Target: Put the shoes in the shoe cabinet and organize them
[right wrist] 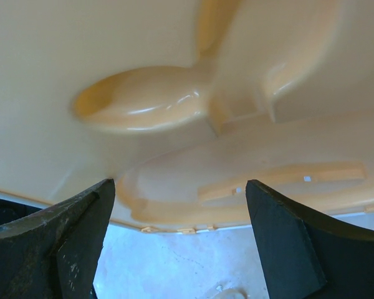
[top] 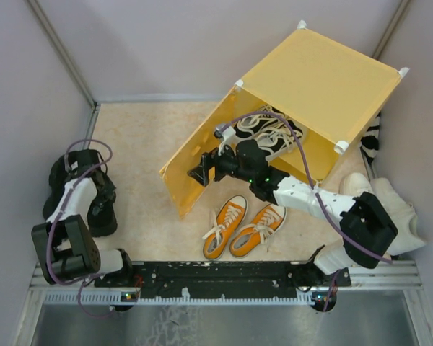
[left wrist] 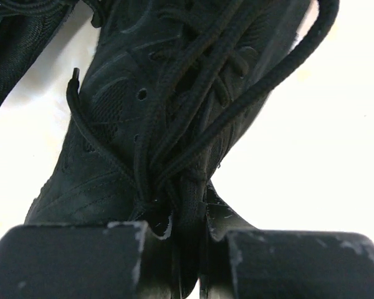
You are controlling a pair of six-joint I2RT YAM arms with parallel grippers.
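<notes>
Next I need to lift the black shoe in my left gripper across, right in the top view, to the clear floor beside the shoe cabinet's door and lower it, then release it.
The yellow-orange shoe cabinet [top: 325, 79] lies tilted at the back right, its door [top: 195, 155] swung open to the left. The black-and-white sneakers [top: 263, 133] lie inside it. The orange pair [top: 244, 227] sits side by side on the floor in front. The all-black shoes [top: 101, 213] are at the far left. My left gripper [top: 85, 164] is shut on a black shoe's tongue and laces [left wrist: 190, 205]. My right gripper [top: 202, 173] is open and empty against the door's inner face, whose embossed fruit shape [right wrist: 149, 99] fills the right wrist view above the fingertips [right wrist: 81, 212].
A plain cream-white pair [top: 393, 209] lies at the right by the right arm's elbow. Grey walls close in the left, back and right. The black rail with the arm bases runs along the near edge.
</notes>
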